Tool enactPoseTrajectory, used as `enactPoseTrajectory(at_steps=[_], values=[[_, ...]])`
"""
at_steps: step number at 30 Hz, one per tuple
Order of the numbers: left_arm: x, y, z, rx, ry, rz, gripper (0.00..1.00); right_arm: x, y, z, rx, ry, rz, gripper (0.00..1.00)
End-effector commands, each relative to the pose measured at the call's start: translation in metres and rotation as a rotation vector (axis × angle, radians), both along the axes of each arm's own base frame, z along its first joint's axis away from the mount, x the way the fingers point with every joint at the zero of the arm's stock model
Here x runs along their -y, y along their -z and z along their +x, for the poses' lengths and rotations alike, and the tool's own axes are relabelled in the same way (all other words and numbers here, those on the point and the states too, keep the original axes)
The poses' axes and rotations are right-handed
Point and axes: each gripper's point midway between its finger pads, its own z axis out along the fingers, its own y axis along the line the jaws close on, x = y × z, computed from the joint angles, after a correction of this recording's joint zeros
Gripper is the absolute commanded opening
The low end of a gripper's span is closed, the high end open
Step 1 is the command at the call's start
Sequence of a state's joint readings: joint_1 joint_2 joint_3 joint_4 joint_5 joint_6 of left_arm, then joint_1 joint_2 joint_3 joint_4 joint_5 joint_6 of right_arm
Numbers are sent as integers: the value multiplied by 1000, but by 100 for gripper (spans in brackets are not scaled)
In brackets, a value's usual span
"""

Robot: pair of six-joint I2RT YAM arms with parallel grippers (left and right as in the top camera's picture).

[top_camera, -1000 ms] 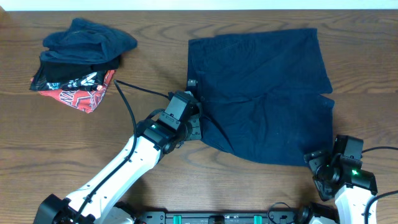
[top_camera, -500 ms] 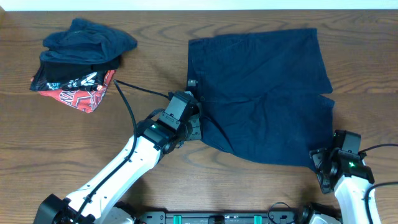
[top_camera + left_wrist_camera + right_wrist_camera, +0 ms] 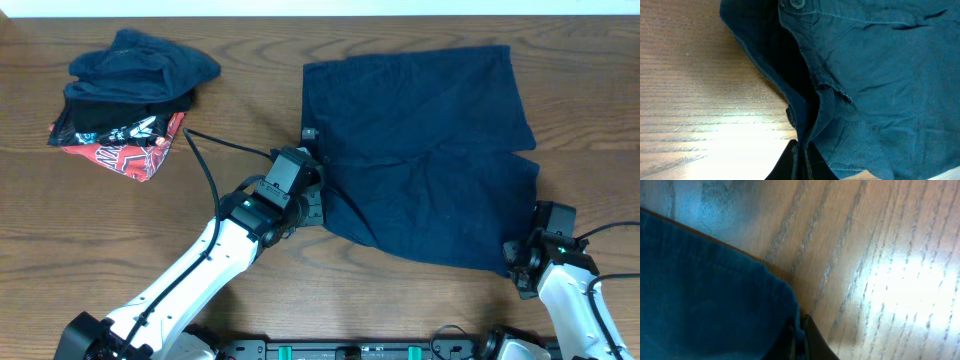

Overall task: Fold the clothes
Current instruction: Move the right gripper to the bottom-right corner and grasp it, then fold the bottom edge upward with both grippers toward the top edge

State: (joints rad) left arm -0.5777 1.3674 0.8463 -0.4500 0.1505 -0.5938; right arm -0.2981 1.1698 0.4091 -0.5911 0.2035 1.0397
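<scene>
The cloth's far corner nearest the pile is outward of my left gripper. I need to lift the cloth's pinched fold outward with my left gripper next, then lower and release it there, so the spread cloth gets doubled.
The clothes (image 3: 420, 150), a plain navy-blue garment, lie spread over the right half of the wooden table. My left gripper (image 3: 312, 205) sits at the garment's near-left edge, below a button (image 3: 798, 3). In the left wrist view its jaws (image 3: 801, 155) are shut on a pinched ridge of that fabric (image 3: 880, 75). My right gripper (image 3: 525, 255) is at the near-right corner of the garment. The right wrist view shows its fingers (image 3: 799, 340) shut on the corner hem of the blue cloth (image 3: 705, 290).
A pile of other garments (image 3: 130, 100), dark blue on top with a red and black printed piece beneath, lies at the far left. A black cable (image 3: 205, 165) runs across the bare wood (image 3: 250, 80) toward the left arm.
My right gripper has slid forward onto the garment's near-right corner and gone from open to shut on it. The left arm has not moved.
</scene>
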Motion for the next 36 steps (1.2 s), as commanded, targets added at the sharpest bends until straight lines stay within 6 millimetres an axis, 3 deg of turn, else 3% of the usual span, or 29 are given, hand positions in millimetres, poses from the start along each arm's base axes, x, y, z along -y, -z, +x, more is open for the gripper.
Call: enactPoseTrajectory(at_steps=[1, 9, 22, 25, 29, 36], values=[[-3, 0, -1, -5, 10, 14, 6, 1, 4, -7, -50, -46, -7, 1], [1, -6, -17, -37, 82, -12, 6, 3, -32, 9, -87, -183, -3, 1], [-32, -82, -70, 89, 86, -97, 6, 11, -138, 20, -87, -306, -60, 1], [-42, -104, -64, 211, 47, -103, 6, 14, -165, 34, -16, -375, -107, 1], [-62, -118, -41, 344, -62, -23, 6, 8, -199, 73, 130, -551, -141, 1], [-49, -99, -8, 332, -82, 17, 6, -5, -227, 140, 337, -702, -164, 1]])
